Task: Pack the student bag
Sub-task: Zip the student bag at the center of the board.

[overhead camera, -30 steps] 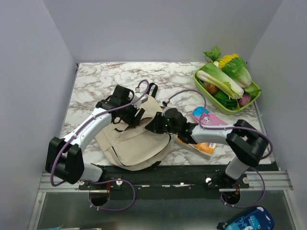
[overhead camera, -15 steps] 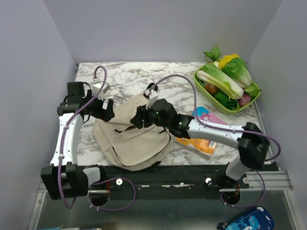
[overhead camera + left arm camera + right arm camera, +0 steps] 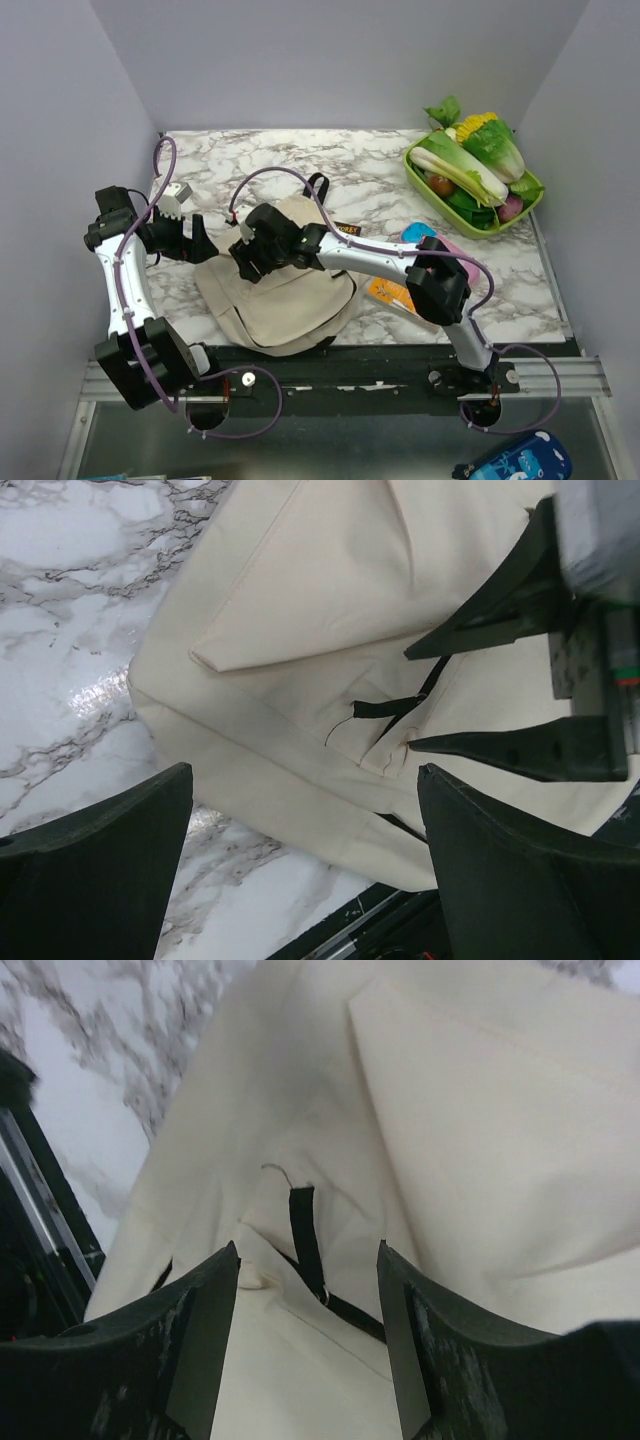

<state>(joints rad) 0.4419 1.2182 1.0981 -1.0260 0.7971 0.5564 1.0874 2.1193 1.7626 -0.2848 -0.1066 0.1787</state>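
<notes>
The thin black tab [image 3: 304,1222] is ahead between my open fingers, so my right gripper will go down to it next, near its loose end.
The cream-beige student bag [image 3: 290,305] lies flat on the marble table, its black handle [image 3: 318,186] at the far end. My right gripper [image 3: 246,264] reaches across over the bag's upper left part. It is open, and in the right wrist view [image 3: 306,1252] a short black strap tab [image 3: 304,1226] lies between its fingers on the cream fabric. My left gripper [image 3: 197,238] is open and empty just left of the bag. In the left wrist view [image 3: 305,780] it looks at the bag's side [image 3: 300,610] and at the right gripper's fingers [image 3: 500,630].
An orange book [image 3: 392,294] and a pink and blue pencil case [image 3: 448,248] lie right of the bag, partly under the right arm. A green tray [image 3: 425,185] of vegetables stands at the back right. The table's front edge shows in the left wrist view [image 3: 350,920].
My left arm has drawn back to the left, off the bag. My right arm has stretched farther left across the bag, and its gripper now hangs over the strap tab.
</notes>
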